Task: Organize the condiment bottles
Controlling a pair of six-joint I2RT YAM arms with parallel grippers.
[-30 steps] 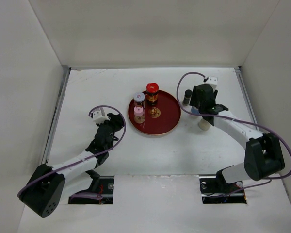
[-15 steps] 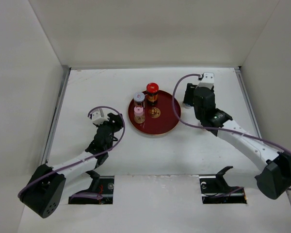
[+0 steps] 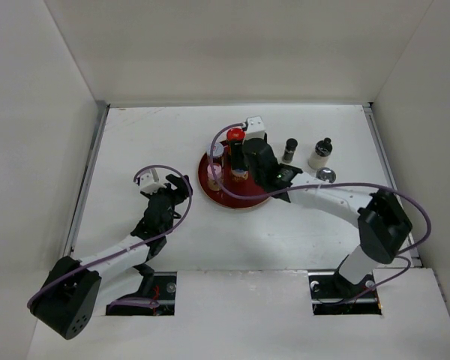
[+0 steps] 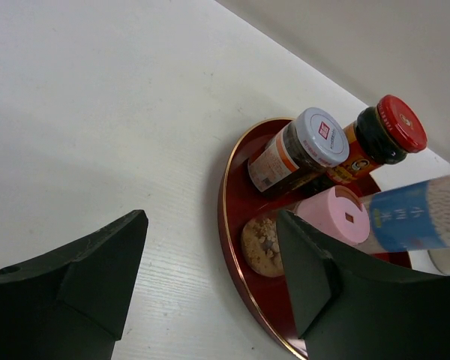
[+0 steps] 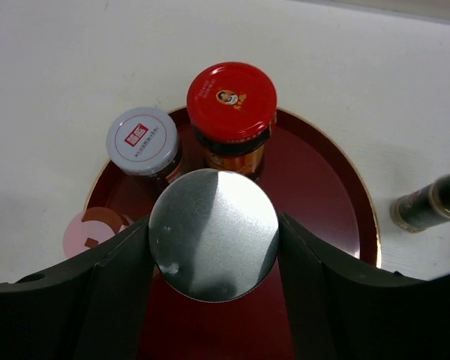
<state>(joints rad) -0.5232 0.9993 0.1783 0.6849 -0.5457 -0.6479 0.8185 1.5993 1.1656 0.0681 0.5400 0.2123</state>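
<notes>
My right gripper is to lower first toward the grey-capped and pink-capped jars, to get the silver-capped bottle down onto the tray beside them, where the tray's bare red bottom shows.
A round red tray (image 3: 232, 196) holds a red-capped jar (image 3: 235, 136), a grey-capped jar (image 3: 216, 150) and a pink-capped jar (image 3: 214, 172). My right gripper (image 3: 244, 161) hangs over the tray, shut on a silver-capped bottle (image 5: 214, 234) with a blue label (image 4: 409, 217). In the right wrist view the red cap (image 5: 232, 101) and grey cap (image 5: 142, 140) lie just beyond it. My left gripper (image 3: 176, 191) is open and empty at the tray's left rim (image 4: 236, 225).
A dark slim bottle (image 3: 289, 150), a white jar with a black cap (image 3: 320, 155) and a small silver-topped object (image 3: 326, 175) stand on the table right of the tray. White walls close in the back and sides.
My right arm has swung left from the right side of the table to above the tray, carrying the silver-capped bottle. The bottles on the right now show. The left arm has barely moved.
</notes>
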